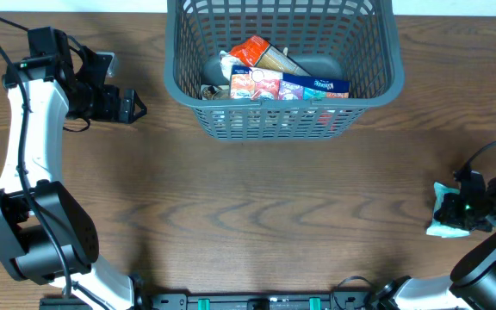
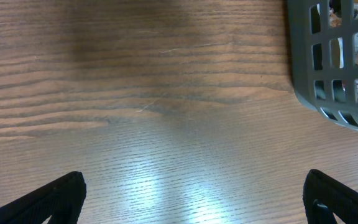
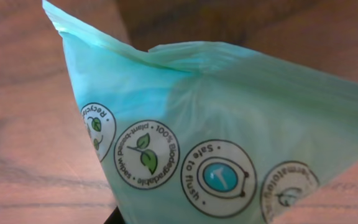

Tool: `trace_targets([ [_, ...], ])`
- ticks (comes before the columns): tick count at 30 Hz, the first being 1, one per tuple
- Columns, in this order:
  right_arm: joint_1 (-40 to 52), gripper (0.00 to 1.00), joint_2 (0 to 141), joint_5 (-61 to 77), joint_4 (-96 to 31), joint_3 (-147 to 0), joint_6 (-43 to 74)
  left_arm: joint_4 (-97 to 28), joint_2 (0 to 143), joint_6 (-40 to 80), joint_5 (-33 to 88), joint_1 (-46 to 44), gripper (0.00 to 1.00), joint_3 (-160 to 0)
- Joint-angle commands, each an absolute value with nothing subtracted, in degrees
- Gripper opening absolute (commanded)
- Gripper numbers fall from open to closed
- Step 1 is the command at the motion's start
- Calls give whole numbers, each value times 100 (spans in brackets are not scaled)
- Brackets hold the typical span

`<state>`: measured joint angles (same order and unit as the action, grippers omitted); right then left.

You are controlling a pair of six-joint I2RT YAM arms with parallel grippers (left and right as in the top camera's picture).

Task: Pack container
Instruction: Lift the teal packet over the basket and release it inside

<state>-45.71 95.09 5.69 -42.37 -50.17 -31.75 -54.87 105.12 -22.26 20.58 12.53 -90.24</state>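
Observation:
The wipes pack in my right gripper should rise outward over the basket's rim, then go down into free space behind the Kleenex pack.
The container, a dark grey-blue lattice basket, stands at the top centre and holds several snack packs and a Kleenex pack. Its corner shows in the left wrist view. My left gripper is open and empty left of the basket, its fingers spread wide over bare wood. My right gripper is at the table's right edge, closed on a mint-green wipes pack. The pack fills the right wrist view and hides the fingers.
The wooden table stretches between the two arms. Cables trail from both arms at the left and right edges.

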Motion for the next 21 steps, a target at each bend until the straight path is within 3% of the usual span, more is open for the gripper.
trace_targets([
  [1, -4451, 1, 9511, 1063, -4353, -5592, -2895, -5502, 10394, -2171, 2029, 1240, 99, -9011],
  [6, -4007, 5, 9474, 1426, -5282, -7148, -2532, -5502, 10394, -2171, 2032, 1240, 99, -9011],
  [11, -3256, 1, 9474, 1509, -6176, -9083, -2462, -5502, 10394, -2171, 2032, 1240, 99, -9011],
  [21, -1234, 1, 9502, 1457, -6038, -11977, -2451, -5502, 10394, -2171, 2029, 1240, 99, -9011],
])
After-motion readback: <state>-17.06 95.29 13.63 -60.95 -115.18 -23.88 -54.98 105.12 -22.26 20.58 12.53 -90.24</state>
